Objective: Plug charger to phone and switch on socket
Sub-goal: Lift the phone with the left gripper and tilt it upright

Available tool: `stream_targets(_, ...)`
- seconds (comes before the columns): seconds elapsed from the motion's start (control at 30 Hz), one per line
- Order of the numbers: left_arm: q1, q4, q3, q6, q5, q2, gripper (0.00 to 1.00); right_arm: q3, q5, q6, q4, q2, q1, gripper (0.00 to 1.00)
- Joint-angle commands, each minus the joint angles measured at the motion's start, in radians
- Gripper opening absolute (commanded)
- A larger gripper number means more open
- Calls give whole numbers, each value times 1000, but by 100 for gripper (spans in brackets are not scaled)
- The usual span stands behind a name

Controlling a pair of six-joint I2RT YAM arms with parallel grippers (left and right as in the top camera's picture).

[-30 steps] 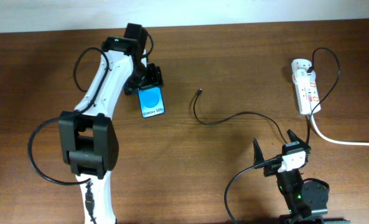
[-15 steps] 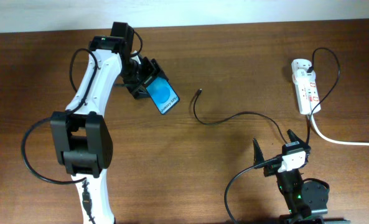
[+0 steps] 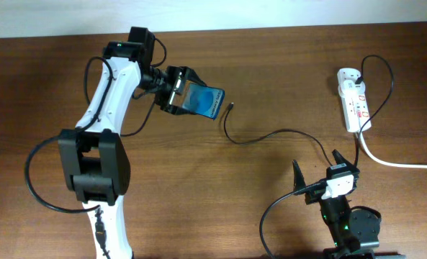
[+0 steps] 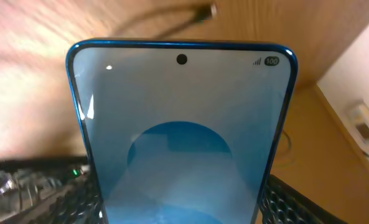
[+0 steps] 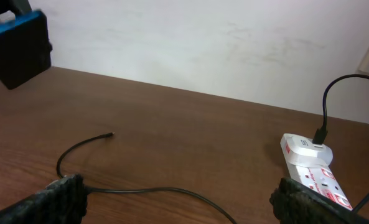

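Note:
My left gripper has the phone's loose end sticking out of it, so my right gripper should turn and reach outward over the cable [image 5: 172, 190] onto that end.
My left gripper [image 3: 177, 92] is shut on the phone [image 3: 204, 102], a slim smartphone with a blue screen, and holds it lifted and turned with its free end toward the right. In the left wrist view the phone [image 4: 181, 143] fills the frame between the fingers. The charger [image 3: 271, 135] is a thin black cable lying on the table; its small connector tip [image 3: 230, 106] lies just right of the phone. The white socket [image 3: 353, 99] lies at the far right. My right gripper [image 3: 320, 173] is open and empty near the front edge, above the cable [image 5: 172, 190].
The socket's thick white cord [image 3: 397, 162] runs off to the right edge. A black plug [image 5: 320, 134] sits in the socket's far end [image 5: 308, 152]. A pale wall [image 5: 203, 43] bounds the back of the wooden table [image 3: 271, 65].
My left gripper has lifted the phone off the table, swung it right and turned it, so it now points at the charger tip. The right arm has not moved.

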Motion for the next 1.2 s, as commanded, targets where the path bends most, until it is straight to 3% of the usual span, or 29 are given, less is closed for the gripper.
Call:
stream_targets(0.0, 5, -2, 25, -23, 262, -13, 0, -5, -39, 8, -3, -7, 5, 98)
stream_targets(0.1, 5, -2, 25, -22, 393, -13, 0, -5, -43, 212, 0, -7, 5, 98)
stream_targets(0.13, 5, -2, 25, -22, 420, -13, 0, -5, -43, 381, -1, -7, 5, 98)
stream_targets(0.23, 5, -2, 25, -23, 419, -13, 0, -5, -72, 737, -3, -6, 5, 98)
stream_targets(0.3, 5, -2, 25, -23, 419, -13, 0, -5, -144, 859, 9, -6, 5, 98)
stream_targets(0.4, 5, -2, 25, -21, 416, -13, 0, -5, -138, 820, 7, -3, 5, 98)
stream_targets(0.5, 5, -2, 25, -22, 347, -13, 0, -2, -275, 819, 7, 15, 5, 98)
stream_targets(0.63, 5, -6, 25, -22, 255, -13, 0, 70, -358, 814, -68, 153, 5, 98)
stream_targets(0.73, 5, -13, 25, -22, 185, -13, 0, 230, -384, 719, -125, 350, 5, 98)
stream_targets(0.93, 0, -66, 25, -22, -14, -13, 0, 727, -415, 590, -500, 867, 5, 98)
stream_targets(1.1, -40, -99, 25, -23, -164, -13, 0, 831, -529, 590, -421, 1101, 6, 98)
stream_targets(1.17, -80, -99, 25, -27, -243, -13, 0, 831, -568, 591, -356, 1198, 10, 88)
